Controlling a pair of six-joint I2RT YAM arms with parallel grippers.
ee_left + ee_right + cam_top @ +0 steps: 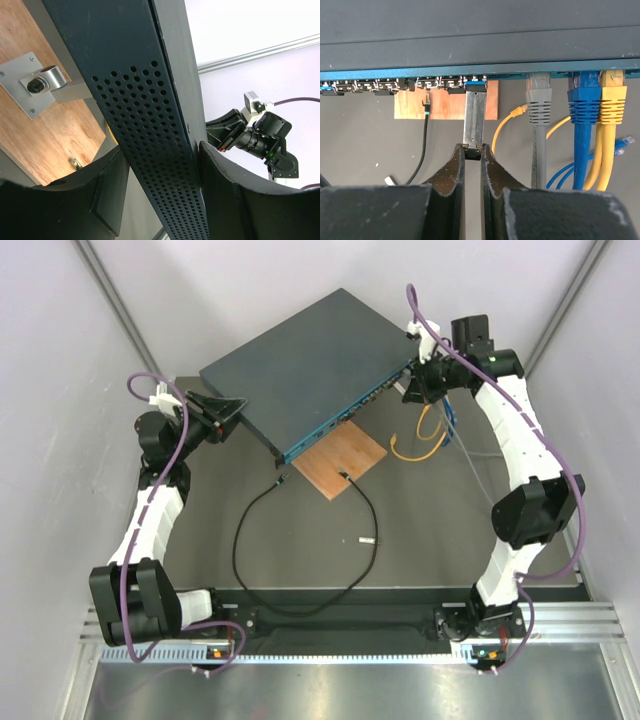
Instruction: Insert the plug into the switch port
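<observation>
My right gripper pushes toward the switch's teal front side (380, 74) next, sliding the module deeper into its port to release it there. The module's silver body still sticks out.
The switch (310, 360) is a flat dark blue-grey box with a teal front face (380, 74) carrying a row of switch ports (445, 83). My right gripper (472, 150) (413, 387) is shut on the black rear end of a silver metal module (474, 117), whose far end sits in one port. The plug (426, 103) (344, 474), the tip of a thin black cable, lies loose on the brown board (345, 455), away from both grippers. My left gripper (160, 147) (228, 412) straddles the switch's perforated side (150, 115) at its left corner, fingers against top and underside.
Grey (539, 107), blue (584, 107) and yellow (612, 102) cables are plugged into ports to the right of the module and trail onto the table (425, 440). A small silver-black stick (367, 540) lies by the black cable's loop (245, 560). A metal bracket (42, 82) sits on the board.
</observation>
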